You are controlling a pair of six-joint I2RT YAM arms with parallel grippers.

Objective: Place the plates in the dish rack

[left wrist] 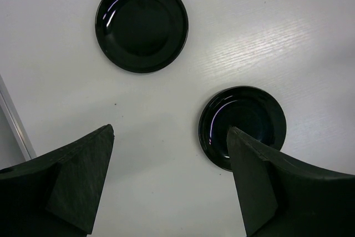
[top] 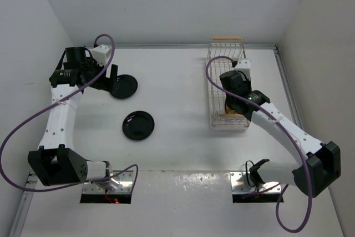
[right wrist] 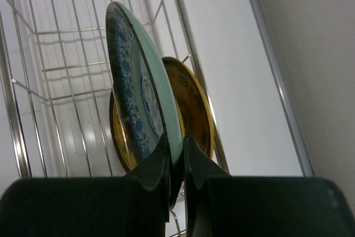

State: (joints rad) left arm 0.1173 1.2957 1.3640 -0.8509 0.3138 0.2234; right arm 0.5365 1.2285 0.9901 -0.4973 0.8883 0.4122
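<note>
The robot's right gripper needs to go down into the rack (top: 211, 84) next, moving the teal plate (right wrist: 141, 95) to the left in the top view, because there are empty slots beside the yellow plates.
The silver wire dish rack (top: 211, 84) stands at the back right. My right gripper (top: 233, 90) is inside it, shut on the rim of the pale teal patterned plate (right wrist: 141, 95), which it holds on edge. Two mustard yellow plates stand in the rack (right wrist: 61, 65) right behind the teal one: one (right wrist: 191, 104) to its right, one (right wrist: 118, 134) low to its left. Two glossy black plates lie flat on the table, one (top: 125, 86) beside my open left gripper (top: 112, 80) and one (top: 138, 124) nearer the middle. In the left wrist view my left gripper (left wrist: 169, 131) hovers open above the table, its right finger overlapping the near black plate (left wrist: 244, 120); the other black plate (left wrist: 142, 24) lies farther off.
White walls close in the table on the left, back and right. A metal rail (right wrist: 274, 76) runs along the table's right edge next to the rack. The rack's far end has a wooden handle bar (top: 227, 39).
</note>
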